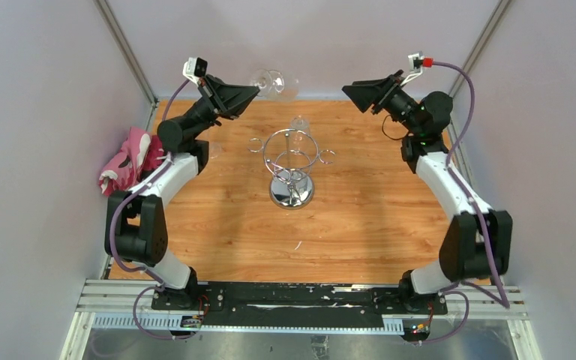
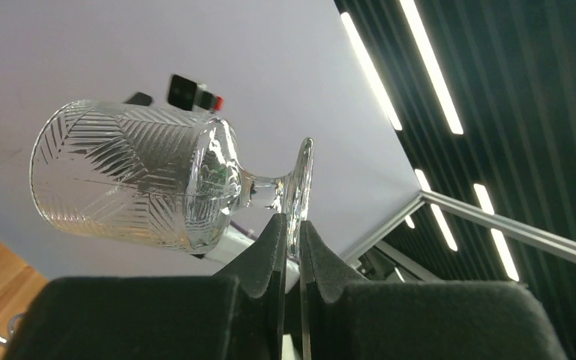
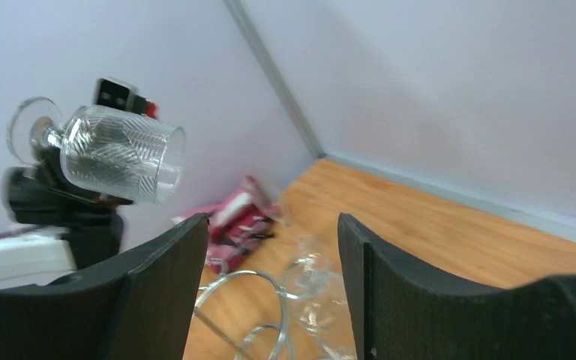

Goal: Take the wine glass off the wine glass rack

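Note:
Next, my right gripper goes to the left in the top view, tilting upward, onto the held glass's open rim (image 1: 295, 88) (image 3: 177, 166), because my left gripper occupies the foot of the glass.
My left gripper (image 1: 255, 93) is shut on the round foot of a cut-pattern wine glass (image 1: 276, 82) and holds it on its side, high above the table's far left and clear of the rack. In the left wrist view the pads (image 2: 274, 240) pinch the foot's rim and the bowl (image 2: 135, 176) points left. The chrome wine glass rack (image 1: 291, 163) stands mid-table. A second clear glass (image 1: 298, 124) hangs at its far side. My right gripper (image 1: 347, 91) is open and empty, raised to the right of the rack. Its view shows the held glass (image 3: 120, 154), the rack's ring (image 3: 244, 289) and the hanging glass (image 3: 319, 289).
A pink patterned cloth (image 1: 129, 159) lies at the table's left edge, also in the right wrist view (image 3: 236, 217). Grey walls close the table at the back and both sides. The rack's small outer loops (image 1: 328, 156) stick out sideways.

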`<state>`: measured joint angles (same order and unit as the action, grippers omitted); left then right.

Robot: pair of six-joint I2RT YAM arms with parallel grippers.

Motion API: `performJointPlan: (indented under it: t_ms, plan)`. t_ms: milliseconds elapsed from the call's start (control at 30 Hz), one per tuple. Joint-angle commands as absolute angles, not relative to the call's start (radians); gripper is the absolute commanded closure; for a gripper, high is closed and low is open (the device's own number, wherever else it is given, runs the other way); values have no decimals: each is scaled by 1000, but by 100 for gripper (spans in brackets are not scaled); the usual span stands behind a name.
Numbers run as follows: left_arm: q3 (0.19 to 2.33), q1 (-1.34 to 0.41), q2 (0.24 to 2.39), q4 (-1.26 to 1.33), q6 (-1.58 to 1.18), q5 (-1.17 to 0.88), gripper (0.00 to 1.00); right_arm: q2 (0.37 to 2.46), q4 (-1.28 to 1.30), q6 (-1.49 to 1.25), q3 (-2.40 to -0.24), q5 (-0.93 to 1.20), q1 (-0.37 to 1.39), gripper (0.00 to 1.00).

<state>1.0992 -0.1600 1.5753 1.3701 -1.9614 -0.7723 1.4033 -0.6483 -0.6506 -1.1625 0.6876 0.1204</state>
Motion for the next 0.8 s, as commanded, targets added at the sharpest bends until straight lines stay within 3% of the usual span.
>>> performJointPlan:
  t_ms: [0, 67, 133, 767]
  plan:
    - [1114, -200, 1524, 1551, -1967, -727, 100, 1624, -1298, -1221, -1191, 945, 88, 31]
    - [1121, -221, 1518, 1553, -1950, -723, 100, 1777, -1577, -1506, -1282, 953, 89, 28]
    - [1128, -241, 1522, 1555, -1941, -718, 100, 1880, -1598, -1634, -1407, 983, 101, 28]
    - [1175, -283, 1616, 1562, -1934, -706, 100, 1820, -1598, -1653, -1385, 987, 237, 29]
